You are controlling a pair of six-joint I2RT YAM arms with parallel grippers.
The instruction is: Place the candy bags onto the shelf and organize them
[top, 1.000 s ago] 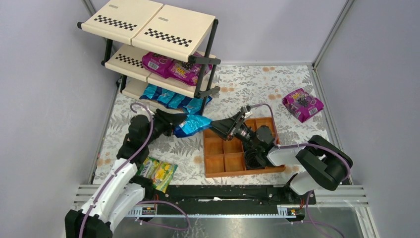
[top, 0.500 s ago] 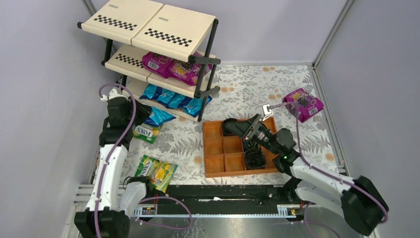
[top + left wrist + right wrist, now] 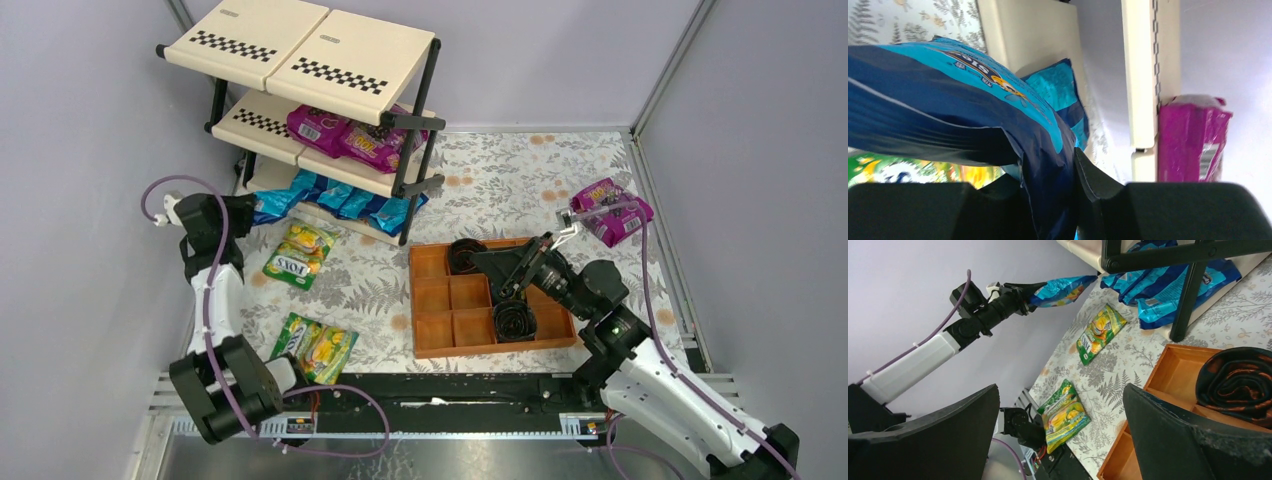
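The left gripper will next move outward and down onto the bottom level's wall-side end (image 3: pixel 269 176) (image 3: pixel 1040 41) and let go of the bag, because that end is still bare beside the blue bags.
The shelf (image 3: pixel 350 60) stands at the back left; magenta-purple candy bags (image 3: pixel 350 135) lie on its middle tier and several blue ones (image 3: pixel 350 200) on the bottom tier. My left gripper (image 3: pixel 240 210) is shut on a blue candy bag (image 3: pixel 270 205) at the left end of the bottom tier. In the left wrist view that bag (image 3: pixel 948 100) is pinched in the gripper (image 3: pixel 1048 185). My right gripper (image 3: pixel 490 262) hovers open and empty over the tray, as the right wrist view (image 3: pixel 1060 390) also shows. Green-yellow bags (image 3: pixel 298 253) (image 3: pixel 320 345) lie on the table, a purple one (image 3: pixel 610 210) at the right.
An orange-brown compartment tray (image 3: pixel 450 300) sits mid-table with dark coiled rolls (image 3: pixel 465 255) (image 3: pixel 513 320) in it. Grey walls close in the left, back and right sides. The shelf's black post (image 3: pixel 415 170) stands near the tray's far left corner.
The left arm carried the blue bag from table centre to the shelf's bottom tier's left end. The right gripper let go, opened wide and drew back over the tray.
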